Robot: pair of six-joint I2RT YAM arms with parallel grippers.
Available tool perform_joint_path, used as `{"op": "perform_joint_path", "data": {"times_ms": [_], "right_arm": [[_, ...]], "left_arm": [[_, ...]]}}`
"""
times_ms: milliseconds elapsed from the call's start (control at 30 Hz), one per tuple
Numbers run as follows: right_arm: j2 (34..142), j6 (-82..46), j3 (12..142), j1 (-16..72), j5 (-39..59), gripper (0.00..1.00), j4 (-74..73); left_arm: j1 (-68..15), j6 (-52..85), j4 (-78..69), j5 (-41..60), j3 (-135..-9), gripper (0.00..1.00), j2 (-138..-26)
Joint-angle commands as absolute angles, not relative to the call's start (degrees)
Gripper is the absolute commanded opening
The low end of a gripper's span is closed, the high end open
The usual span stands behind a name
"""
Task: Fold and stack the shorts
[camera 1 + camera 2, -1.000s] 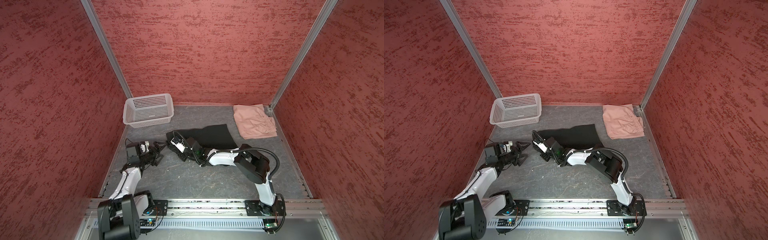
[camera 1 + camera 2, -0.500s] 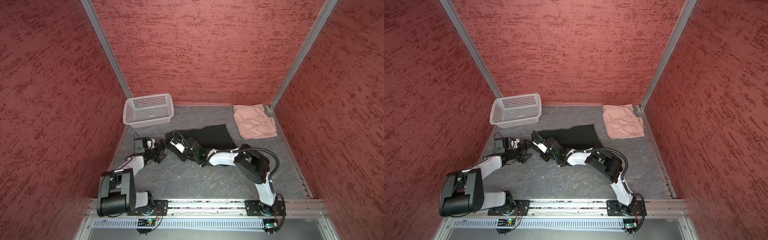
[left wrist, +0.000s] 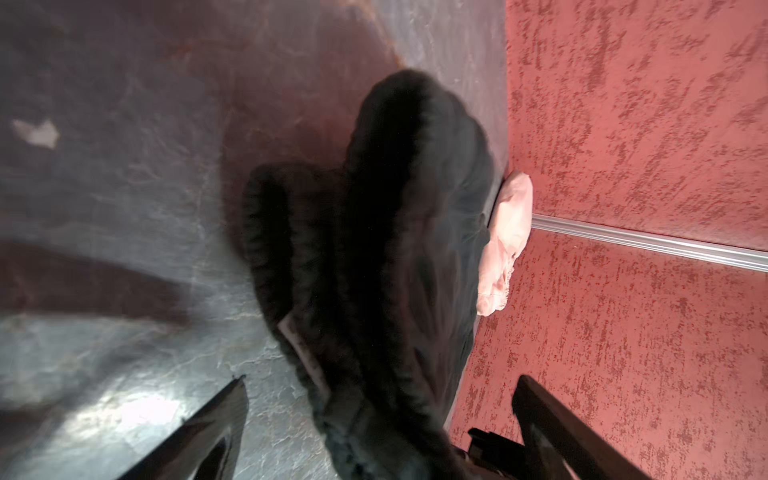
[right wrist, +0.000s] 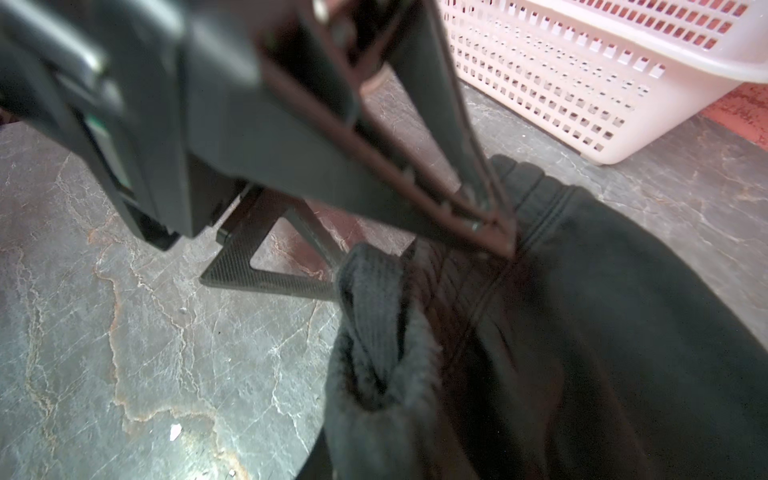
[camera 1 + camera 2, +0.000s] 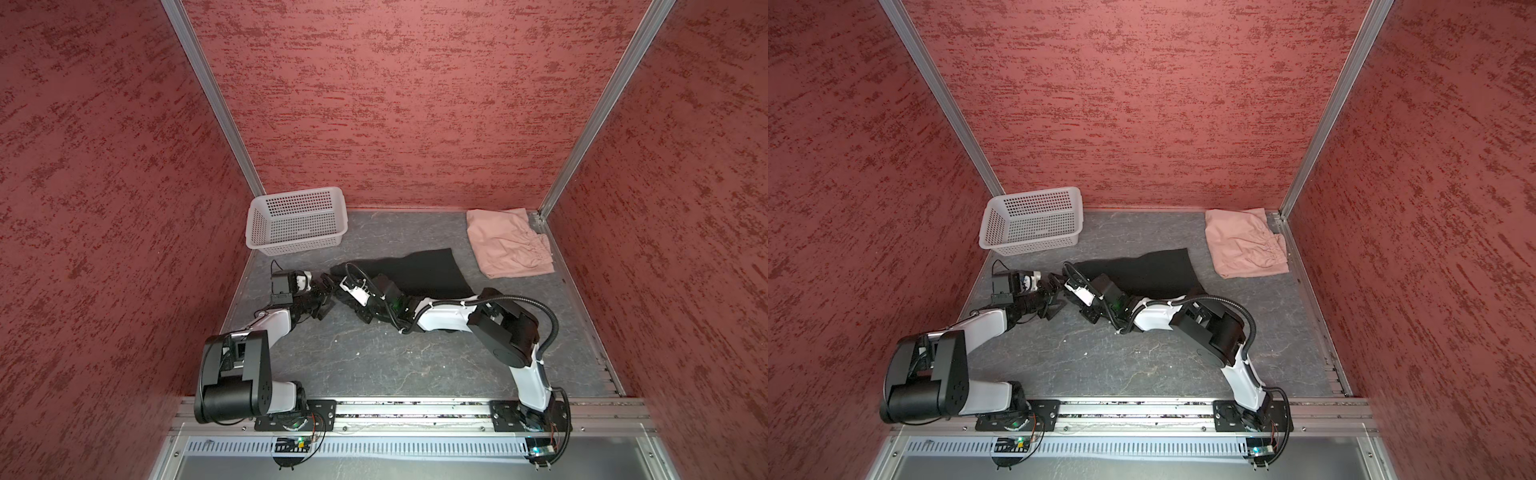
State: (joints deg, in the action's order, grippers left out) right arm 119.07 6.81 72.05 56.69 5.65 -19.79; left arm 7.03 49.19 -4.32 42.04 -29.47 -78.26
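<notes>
Next, my left gripper pushes toward my right gripper, low over the tabletop, deeper onto the waistband's end (image 5: 339, 293) (image 3: 356, 412) and closes, since the open fingers straddle the cloth.
The black shorts (image 5: 428, 272) (image 5: 1154, 272) lie spread in the middle of the table in both top views, waistband toward the left. My right gripper (image 5: 348, 296) is shut on a bunched piece of that waistband (image 4: 374, 332); its own fingers are hidden under the cloth. My left gripper (image 5: 330, 297) (image 3: 382, 378) stands open with the waistband's end between its fingers (image 4: 469, 178). Neither tip touches the cloth. The dusty pink shorts (image 5: 507, 245) (image 5: 1246, 245) lie folded in the back right corner.
A white perforated basket (image 5: 299, 193) (image 4: 582, 83) stands at the back left, close to both grippers. Red walls enclose the grey marbled table (image 5: 374, 357) on three sides. The metal rail with the arm bases (image 5: 415, 409) runs along the front.
My left arm has reached right and forward from the table's left side, bringing its open gripper up to the black waistband. The right arm and both shorts have stayed put.
</notes>
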Motion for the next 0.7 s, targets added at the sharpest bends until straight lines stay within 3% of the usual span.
{"op": "perform_joint_path", "data": {"times_ms": [0, 267, 400, 500, 600, 667], "right_arm": [[119.6, 8.1, 73.1, 57.0, 7.2, 0.0, -23.1], [119.3, 8.1, 73.0, 57.0, 7.5, 0.0, -23.4], [119.2, 8.7, 72.9, 57.5, 7.6, 0.0, -23.4], [119.1, 10.2, 72.9, 58.4, 8.1, 0.0, -22.6], [119.3, 11.2, 73.6, 59.4, 7.6, 0.0, -21.4], [119.1, 10.8, 73.7, 59.8, 7.6, 0.05, -21.4]], "left_arm": [[6.2, 48.1, -3.3, 41.7, -31.6, 0.99, -78.7], [3.9, 47.8, -6.4, 41.9, -31.8, 1.0, -84.6], [2.8, 48.5, -10.5, 42.4, -33.0, 0.93, -87.4], [1.4, 48.4, -11.8, 42.9, -34.8, 0.8, -89.5], [0.2, 46.0, -8.6, 43.6, -37.0, 0.58, -90.8], [0.1, 44.3, -6.0, 43.2, -37.3, 0.34, -90.3]]}}
